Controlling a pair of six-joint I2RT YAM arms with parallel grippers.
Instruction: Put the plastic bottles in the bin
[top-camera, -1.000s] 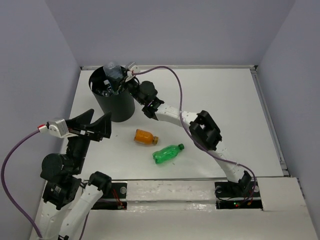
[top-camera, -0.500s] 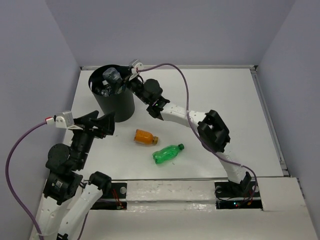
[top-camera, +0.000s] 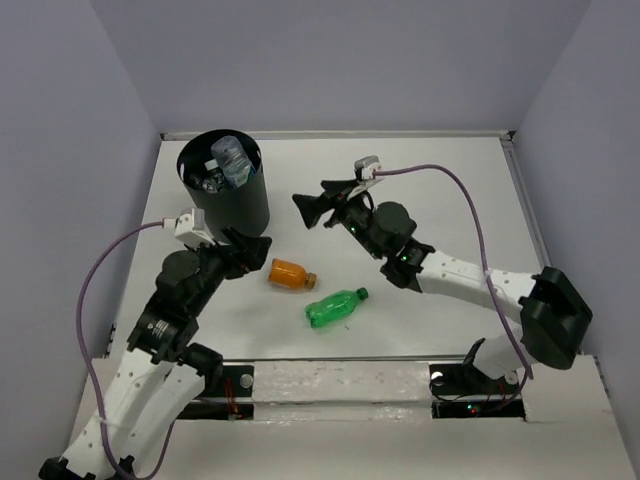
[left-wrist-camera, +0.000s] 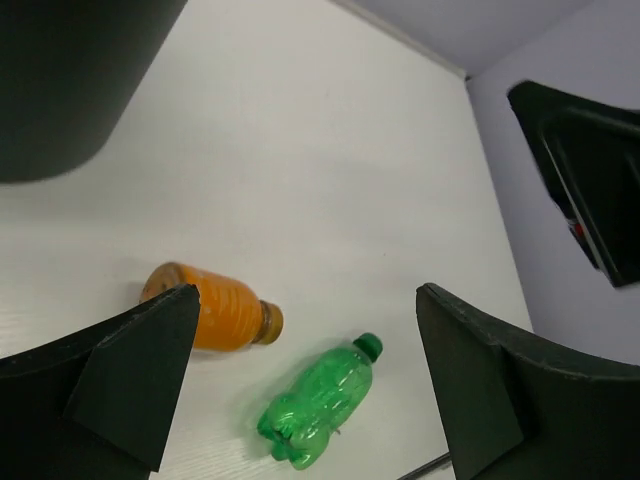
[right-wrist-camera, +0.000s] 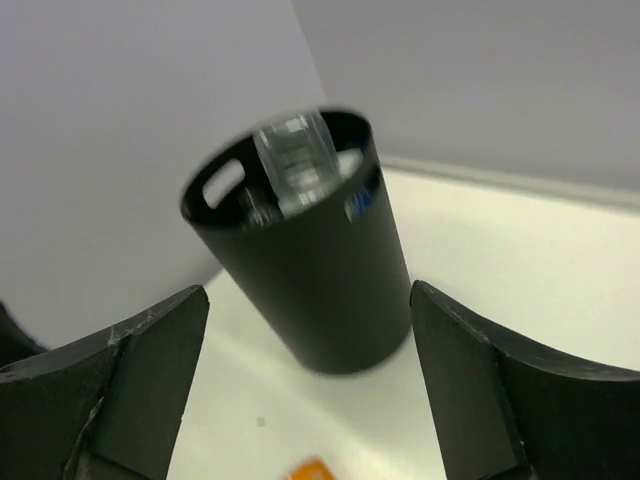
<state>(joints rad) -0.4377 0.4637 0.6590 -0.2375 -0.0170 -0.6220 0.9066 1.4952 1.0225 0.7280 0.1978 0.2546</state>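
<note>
I need to move my left gripper down and to the right in the top view next, around the orange bottle's capless end, because that end is closest to it.
The black bin stands at the back left, with a clear bottle poking up out of its mouth and more bottles dimly seen inside. An orange bottle and a green bottle lie on their sides on the white table. My left gripper hovers open just left of the orange bottle, holding nothing. In the left wrist view the orange bottle and green bottle lie between and below its fingers. My right gripper is open and empty, right of the bin, facing it.
The white table ends in a raised rim at the back and the right. Grey walls close in the left, back and right sides. A purple cable loops over the right arm.
My right gripper opened over the bin, left the clear bottle in it, and drew back to the right. My left arm swung forward and right, toward the orange bottle.
</note>
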